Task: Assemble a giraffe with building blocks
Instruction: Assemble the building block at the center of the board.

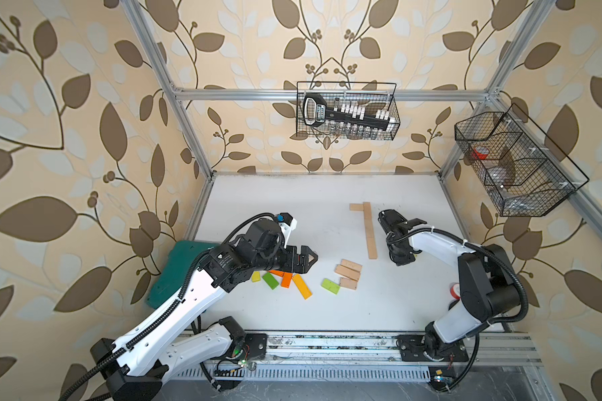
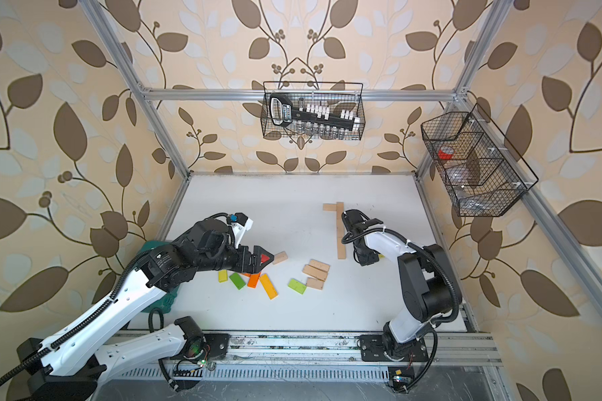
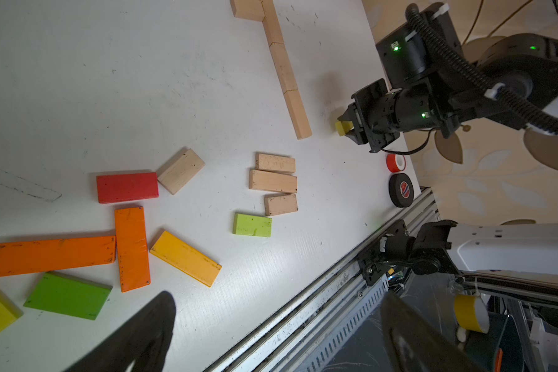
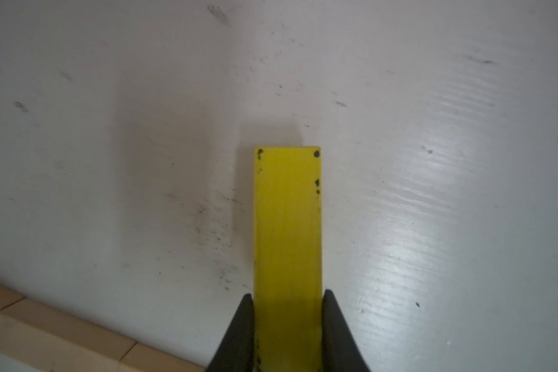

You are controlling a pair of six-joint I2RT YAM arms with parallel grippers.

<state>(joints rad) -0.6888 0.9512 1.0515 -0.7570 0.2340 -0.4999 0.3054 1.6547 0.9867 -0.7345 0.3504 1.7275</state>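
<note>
My right gripper eases toward the pale line next, lowers the yellow block and releases it, as the bare tabletop beside that line lies just below the gripper.
My right gripper (image 4: 287, 294) is shut on a yellow block (image 4: 287, 225), which sticks out past the fingertips just over the white table (image 1: 327, 312). Whether the block touches the table I cannot tell. It hangs right of the near end of a line of pale blocks (image 1: 369, 231), which has a short crosspiece at its far end. My left gripper (image 3: 277, 335) stands open and holds nothing, over loose blocks: red (image 3: 127, 187), orange (image 3: 131, 249), yellow-orange (image 3: 185, 257), green (image 3: 67, 295). Three pale blocks (image 1: 348, 274) and a light green one (image 1: 330, 286) lie mid-table.
A dark green case (image 1: 174, 274) lies at the table's left edge under my left arm. Red tape (image 3: 395, 162) and black tape (image 3: 401, 190) sit near the right front corner. Wire baskets (image 1: 346, 111) (image 1: 515, 163) hang on the walls. A metal rail (image 1: 327, 343) borders the front.
</note>
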